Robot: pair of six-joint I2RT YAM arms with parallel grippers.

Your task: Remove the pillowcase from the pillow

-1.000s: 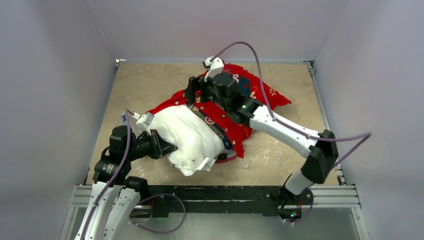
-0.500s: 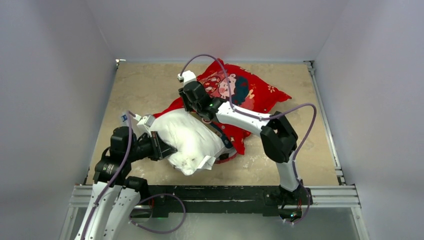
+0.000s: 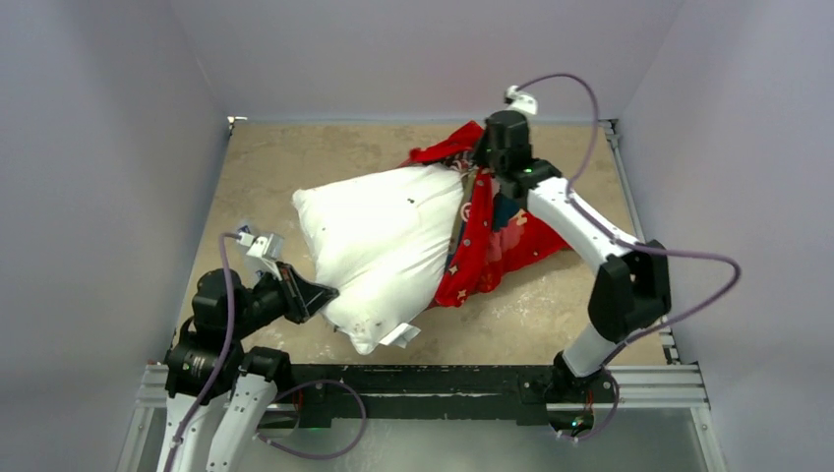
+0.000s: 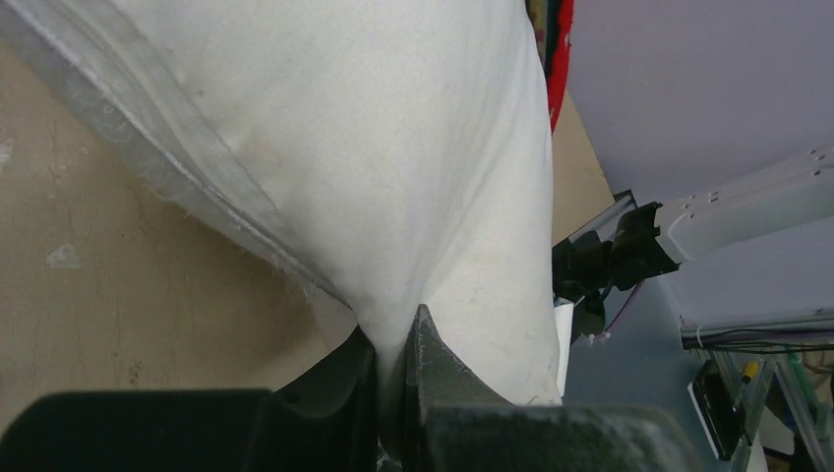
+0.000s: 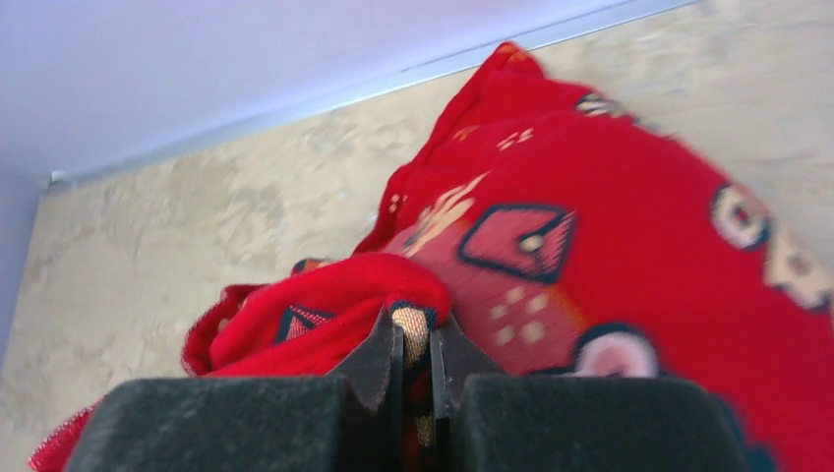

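Note:
My left gripper is going to move back slightly toward its base next and let go of the pinched edge of the white pillow, because most of the pillow is already bare.
The white pillow (image 3: 379, 241) lies plump in mid-table, most of it bare. My left gripper (image 3: 313, 295) is shut on its near-left edge; white cloth (image 4: 393, 197) is pinched between the jaws of that gripper (image 4: 395, 346). The red printed pillowcase (image 3: 492, 236) is bunched at the pillow's far-right end and spreads toward the right. My right gripper (image 3: 484, 155) is at the back, shut on a fold of the pillowcase (image 5: 629, 236); red and tan cloth sits between the jaws of that gripper (image 5: 415, 339).
Purple-grey walls (image 3: 118, 147) close in the tan table (image 3: 275, 167) on three sides. A metal rail (image 3: 433, 379) runs along the near edge by the arm bases. The right arm (image 3: 590, 236) arches over the right side, with its cable looping above.
The right gripper closed on the pillowcase and swung back and right, dragging the cover off most of the pillow. The pillow stretched out toward the back; the left gripper kept its hold.

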